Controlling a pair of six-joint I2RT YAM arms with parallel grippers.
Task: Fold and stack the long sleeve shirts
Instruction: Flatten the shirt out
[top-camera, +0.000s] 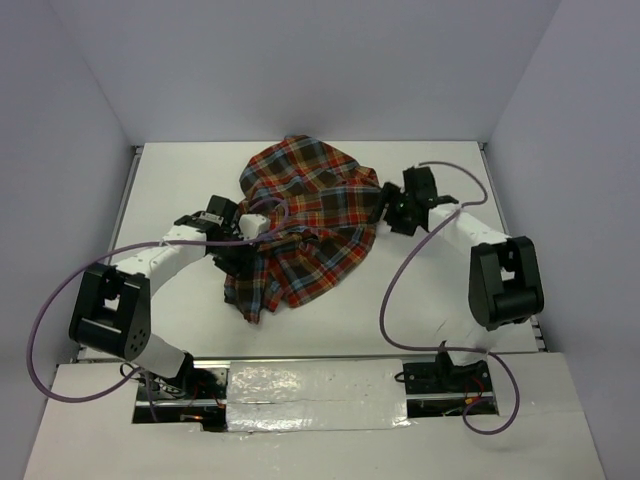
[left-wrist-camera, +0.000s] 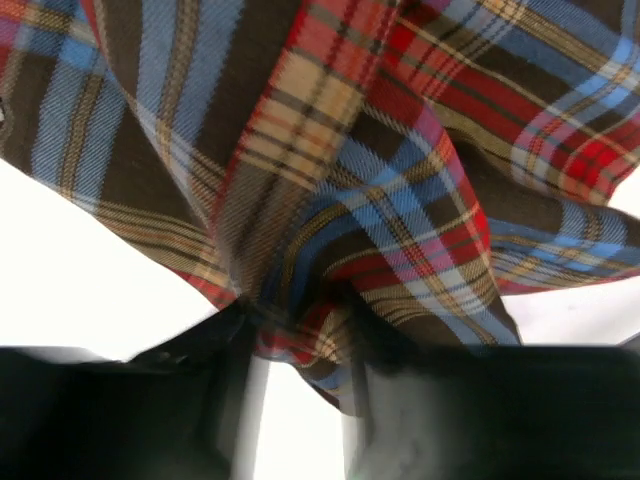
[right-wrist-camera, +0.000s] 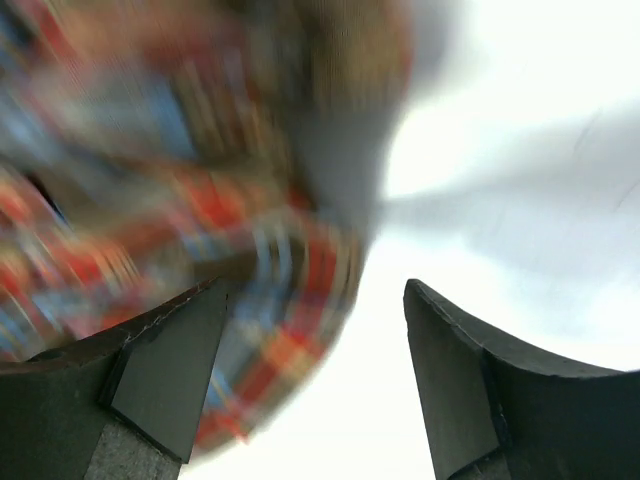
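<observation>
My right gripper moves down and to the left in the top view onto the shirt's edge (top-camera: 371, 220) (right-wrist-camera: 318, 270) beside it next, since its open fingers span mostly bare table.
The plaid long sleeve shirt (top-camera: 305, 215) lies crumpled in a heap at the middle of the white table (top-camera: 180, 180), its red, brown and blue checks bunched in folds. At the heap's left edge sits my left gripper (top-camera: 252, 232). In the left wrist view the left gripper (left-wrist-camera: 298, 335) is closing on the shirt (left-wrist-camera: 330, 200), a fold of it between its fingertips. My right gripper (top-camera: 385, 208) is at the heap's right edge. The right wrist view shows the right gripper (right-wrist-camera: 313, 290) wide open, with blurred shirt cloth (right-wrist-camera: 200, 200) beside its left finger (right-wrist-camera: 170, 370) and bare table between the jaws.
Purple cables (top-camera: 400, 270) loop over the table from both arms. Grey walls close the back and both sides. A taped strip (top-camera: 310, 395) runs along the near edge between the arm bases.
</observation>
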